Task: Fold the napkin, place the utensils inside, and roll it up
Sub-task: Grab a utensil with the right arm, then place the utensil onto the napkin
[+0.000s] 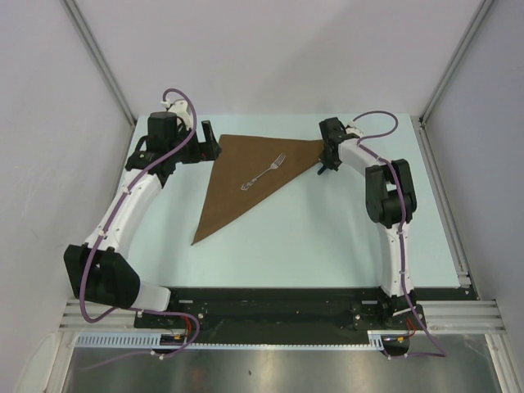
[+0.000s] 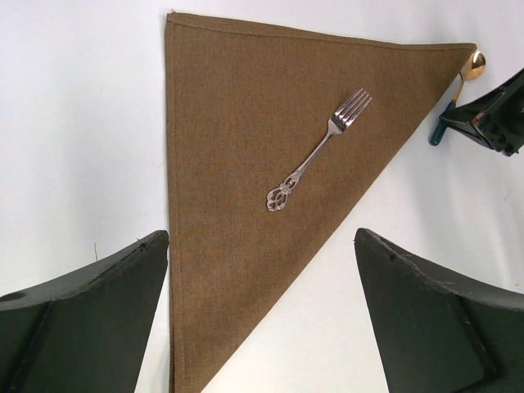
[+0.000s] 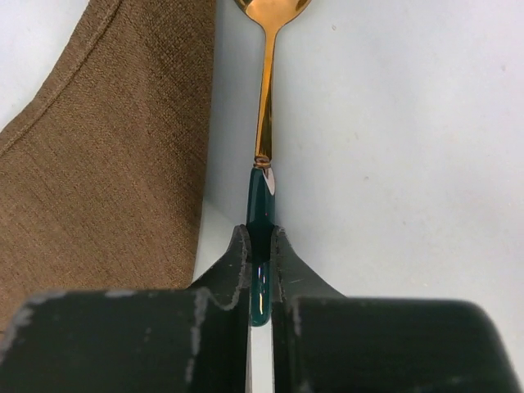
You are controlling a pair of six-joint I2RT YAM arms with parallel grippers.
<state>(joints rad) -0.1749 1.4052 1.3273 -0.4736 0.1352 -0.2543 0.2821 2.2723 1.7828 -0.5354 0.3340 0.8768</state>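
Note:
I need to move my right gripper to the left in the top view next, onto the bare cloth beside the fork (image 1: 264,173), and then let go of it, because the spoon lies off the napkin.
The brown napkin (image 1: 233,180) lies flat on the table, folded into a triangle. A silver fork (image 1: 264,173) rests on its middle, tines toward the far right. My right gripper (image 3: 260,254) is at the napkin's right corner, shut on the dark green handle of a gold-bowled spoon (image 3: 264,123). The spoon lies on the table just beside the cloth edge (image 3: 106,164). My left gripper (image 1: 209,144) hovers at the napkin's far left corner, open and holding nothing. The left wrist view shows the napkin (image 2: 237,123), the fork (image 2: 319,151) and the spoon (image 2: 468,70) past the cloth's tip.
The table (image 1: 327,237) is pale blue-green. White walls with metal posts (image 1: 98,57) enclose the left, back and right. A black rail (image 1: 270,303) runs along the near edge between the arm bases.

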